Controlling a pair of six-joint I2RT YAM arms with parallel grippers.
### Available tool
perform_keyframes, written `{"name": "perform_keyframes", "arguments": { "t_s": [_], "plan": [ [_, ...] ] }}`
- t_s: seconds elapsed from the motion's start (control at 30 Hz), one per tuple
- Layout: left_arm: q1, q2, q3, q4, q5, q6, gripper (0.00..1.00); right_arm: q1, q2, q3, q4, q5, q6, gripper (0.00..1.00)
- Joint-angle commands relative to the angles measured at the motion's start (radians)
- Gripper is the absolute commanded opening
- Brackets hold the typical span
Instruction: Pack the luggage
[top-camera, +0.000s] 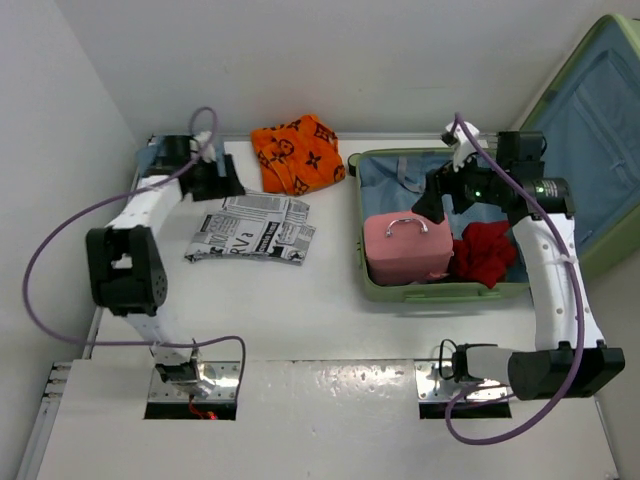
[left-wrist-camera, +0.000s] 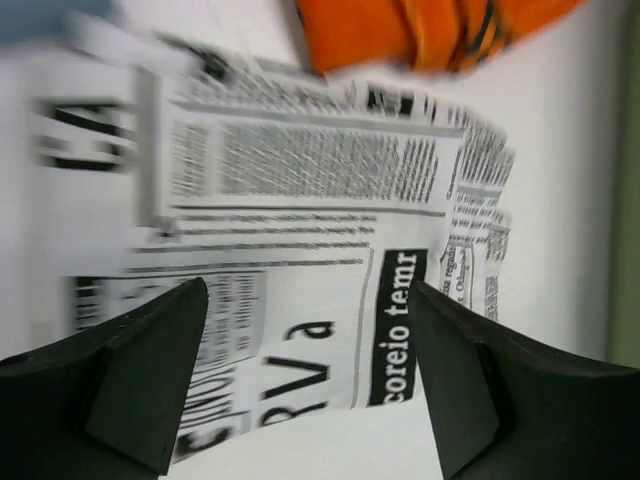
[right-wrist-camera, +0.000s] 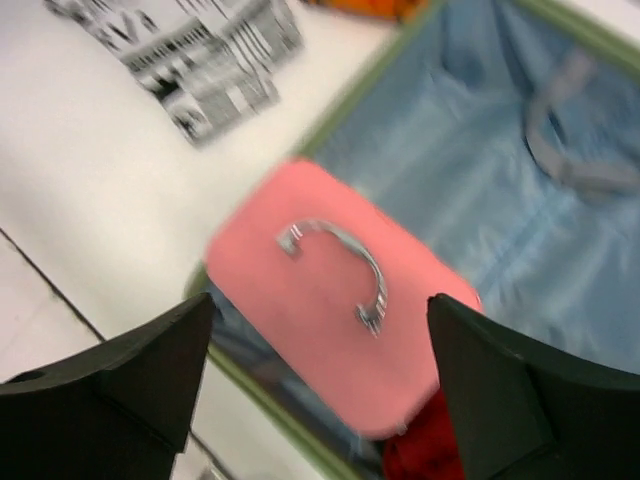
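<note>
I will next lower the open fingers of my left gripper down and back onto the print cloth's edge away from the luggage, and close them.
The luggage (top-camera: 432, 293) lies open at the right, light green with blue lining (right-wrist-camera: 450, 170), its lid (top-camera: 600, 120) leaning back. Inside it are a pink case with a metal handle (top-camera: 405, 250) and a red cloth (top-camera: 485, 252). My right gripper (top-camera: 432, 205) hovers open over the pink case (right-wrist-camera: 330, 300), touching nothing. A folded newspaper-print cloth (top-camera: 255, 230) lies on the table at the left, and an orange patterned cloth (top-camera: 297, 152) sits behind it. My left gripper (top-camera: 228, 185) hangs open just over the print cloth's (left-wrist-camera: 300, 200) far left edge, with nothing between its fingers (left-wrist-camera: 150, 370).
The white table (top-camera: 330, 320) runs to a wall at the back and left. Purple cables loop from both arms. The orange cloth (left-wrist-camera: 430, 30) shows at the top of the left wrist view, and the red cloth (right-wrist-camera: 425, 455) lies beside the pink case.
</note>
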Motion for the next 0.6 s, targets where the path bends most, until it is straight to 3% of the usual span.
{"name": "perform_keyframes", "arguments": {
  "t_s": [0.0,0.03,0.13,0.3,0.57],
  "plan": [
    [0.136,-0.119,0.016,0.009,0.232,0.105,0.86,0.08,-0.022,-0.032,0.178,-0.127,0.103,0.84],
    [0.167,-0.078,0.026,-0.009,0.291,0.134,0.85,0.129,-0.019,-0.043,0.195,-0.129,0.113,0.76],
    [0.273,0.008,0.067,-0.089,0.389,0.228,0.82,0.172,0.014,-0.052,0.238,-0.127,0.123,0.7],
    [0.364,0.205,0.136,-0.164,0.497,0.331,0.8,0.261,0.073,-0.037,0.269,-0.124,0.146,0.7],
    [0.394,0.362,0.214,-0.229,0.522,0.46,0.8,0.287,0.088,-0.033,0.256,-0.115,0.145,0.71]
  ]
}}
